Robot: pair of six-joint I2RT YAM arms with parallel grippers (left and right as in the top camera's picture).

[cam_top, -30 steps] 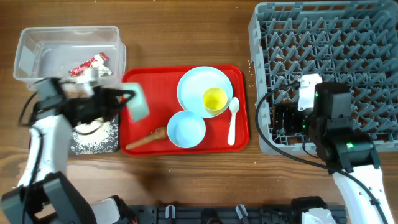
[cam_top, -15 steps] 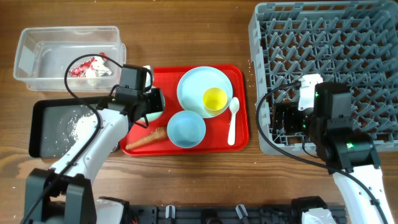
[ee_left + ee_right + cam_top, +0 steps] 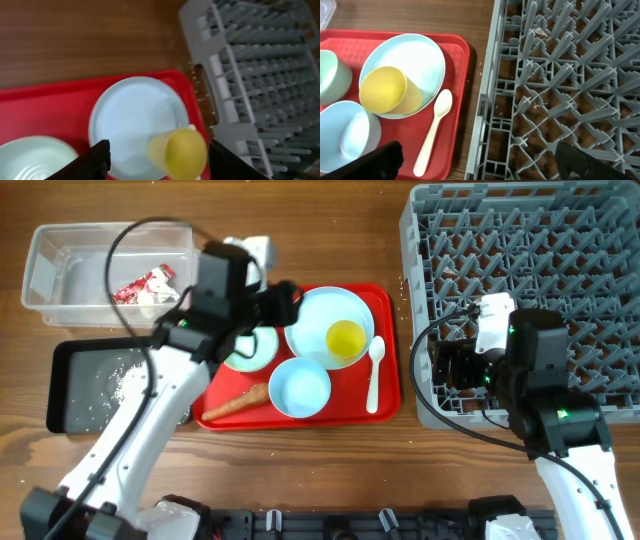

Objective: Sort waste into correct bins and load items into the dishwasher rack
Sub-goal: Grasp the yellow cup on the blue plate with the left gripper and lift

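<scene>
I should next lower my left gripper to the right in the overhead view, onto the yellow cup's rim (image 3: 330, 337) (image 3: 167, 153). The cup is below the fingers on that side.
My left gripper (image 3: 289, 305) (image 3: 157, 166) hovers open over the red tray, empty. In its wrist view the yellow cup (image 3: 182, 152) shows between the fingers, standing on the light blue plate (image 3: 134, 120). The pale green bowl (image 3: 250, 350) sits on the tray's left part, half under my left arm. The light blue bowl (image 3: 299, 387), white spoon (image 3: 374, 370) and carrot-like stick (image 3: 235, 402) also lie on that tray. The wrapper (image 3: 140, 283) is in the clear tub (image 3: 60, 250). Rice grains (image 3: 125, 380) lie in the black tray (image 3: 70, 395). My right gripper (image 3: 440, 368) (image 3: 480, 165) is open over the rack's (image 3: 530, 270) left rim.
The red tray (image 3: 385, 405) lies between the bins and the rack, close to the rack's left wall (image 3: 487, 100). My left arm's cable arcs over the tub. Bare wooden tabletop (image 3: 300, 230) runs along the far and near edges.
My left arm swung right from over the black tray to the red tray, left the pale green bowl there, opened, and moved on over the plate. The right arm stayed still.
</scene>
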